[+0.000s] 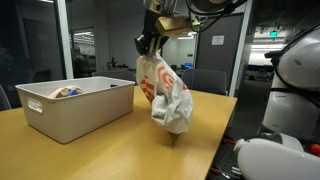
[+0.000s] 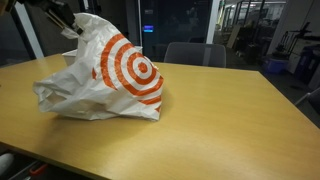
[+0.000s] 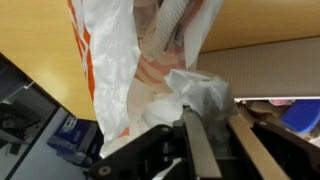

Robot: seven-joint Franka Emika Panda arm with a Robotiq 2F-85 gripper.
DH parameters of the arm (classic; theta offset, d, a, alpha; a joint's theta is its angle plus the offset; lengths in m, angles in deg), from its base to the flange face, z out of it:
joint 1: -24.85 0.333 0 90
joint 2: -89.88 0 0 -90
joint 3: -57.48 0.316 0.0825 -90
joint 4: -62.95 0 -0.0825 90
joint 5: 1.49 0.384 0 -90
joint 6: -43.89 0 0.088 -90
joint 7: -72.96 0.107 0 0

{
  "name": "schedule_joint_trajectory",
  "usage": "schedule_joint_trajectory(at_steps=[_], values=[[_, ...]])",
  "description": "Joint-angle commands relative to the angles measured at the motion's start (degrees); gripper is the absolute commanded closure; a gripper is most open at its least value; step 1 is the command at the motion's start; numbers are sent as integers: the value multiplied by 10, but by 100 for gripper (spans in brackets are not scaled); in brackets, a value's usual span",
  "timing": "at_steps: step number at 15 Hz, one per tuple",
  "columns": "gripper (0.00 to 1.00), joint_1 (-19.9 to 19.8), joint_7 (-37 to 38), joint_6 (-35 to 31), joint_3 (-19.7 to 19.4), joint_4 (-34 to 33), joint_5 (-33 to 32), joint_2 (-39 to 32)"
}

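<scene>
I should move the bag's high bunched top a short way, only slightly lower, and open while it is still well above the tabletop.
A white plastic bag [image 1: 165,93] with a red bullseye print hangs from my gripper [image 1: 150,45], its bottom resting on the wooden table [image 1: 110,150]. In an exterior view the bag [image 2: 110,70] spreads crumpled over the tabletop, and the gripper [image 2: 68,24] pinches its top at the upper left. The wrist view shows the bag's bunched top edge [image 3: 195,92] caught between my fingers [image 3: 200,150]; the gripper [image 3: 212,118] is shut on it. A white ribbed cloth-like item is visible inside the bag.
A white rectangular bin [image 1: 75,105] stands on the table beside the bag, with a few small items [image 1: 68,92] inside. Office chairs [image 2: 195,52] and glass walls lie behind the table. A white robot body [image 1: 290,100] stands past the table's edge.
</scene>
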State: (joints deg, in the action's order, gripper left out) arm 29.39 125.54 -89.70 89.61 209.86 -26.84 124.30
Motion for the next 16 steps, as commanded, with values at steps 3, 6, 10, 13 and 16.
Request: schedule_joint_trajectory(at_steps=[3,6,10,13,16], values=[[99,-70,128,-30,58,33,-155,45],[99,-91,213,1,68,51,-234,21],[71,-74,266,31,38,61,-284,-22],[56,-11,202,1,-46,56,-219,-69],[33,47,128,-31,-124,50,-135,-65]])
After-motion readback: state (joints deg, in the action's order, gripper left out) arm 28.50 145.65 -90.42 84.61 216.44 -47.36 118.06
